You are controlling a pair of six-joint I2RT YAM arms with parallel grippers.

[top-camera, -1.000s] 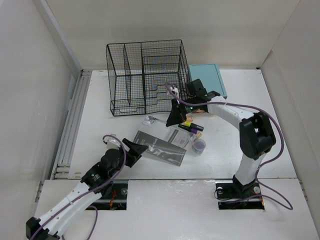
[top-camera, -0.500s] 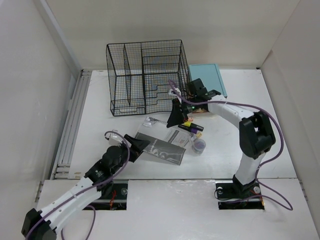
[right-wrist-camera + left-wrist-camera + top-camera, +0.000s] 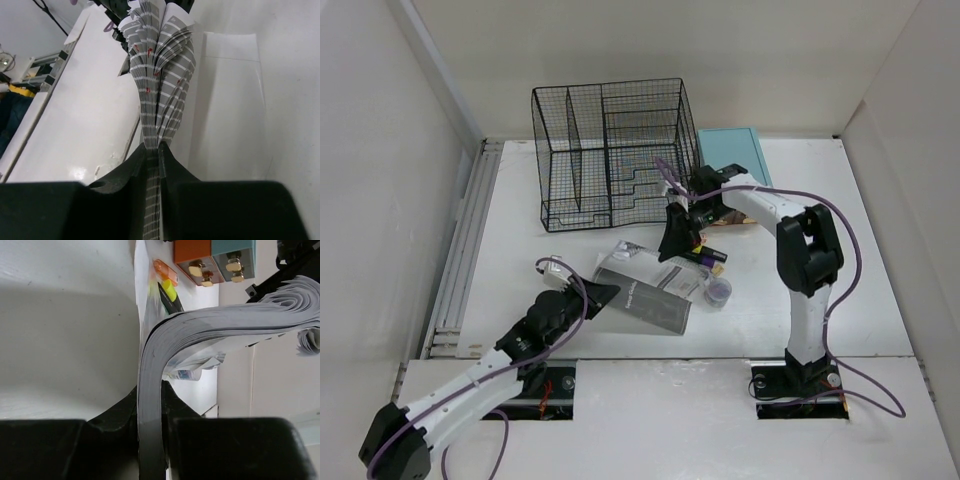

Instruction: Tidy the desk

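Next, my left gripper carries the booklet (image 3: 645, 298) up and outward, then lowers it into the rack's empty slot (image 3: 590, 165) beside its divider and releases it.
A grey booklet (image 3: 645, 298) lies lifted over the middle of the white desk (image 3: 520, 230), held from both ends. My left gripper (image 3: 609, 291) is shut on its left edge; in the left wrist view the page stack (image 3: 225, 315) runs up out of the jaws (image 3: 150, 390) and bends over to the right. My right gripper (image 3: 671, 245) is shut on the far right corner. In the right wrist view the striped pages (image 3: 160, 60) fan out above the closed jaws (image 3: 152, 147).
A black wire-mesh rack (image 3: 610, 150) stands at the back, with a teal box (image 3: 735, 155) to its right; its drawer fronts (image 3: 215, 252) show knobs. Markers (image 3: 706, 256) and a small round container (image 3: 718, 291) lie by the booklet's right end. Highlighters (image 3: 167, 287) lie beyond it.
My left gripper has closed on the booklet's left edge. The booklet has shifted right and risen between the two grippers. The right arm's elbow has swung back toward the teal box.
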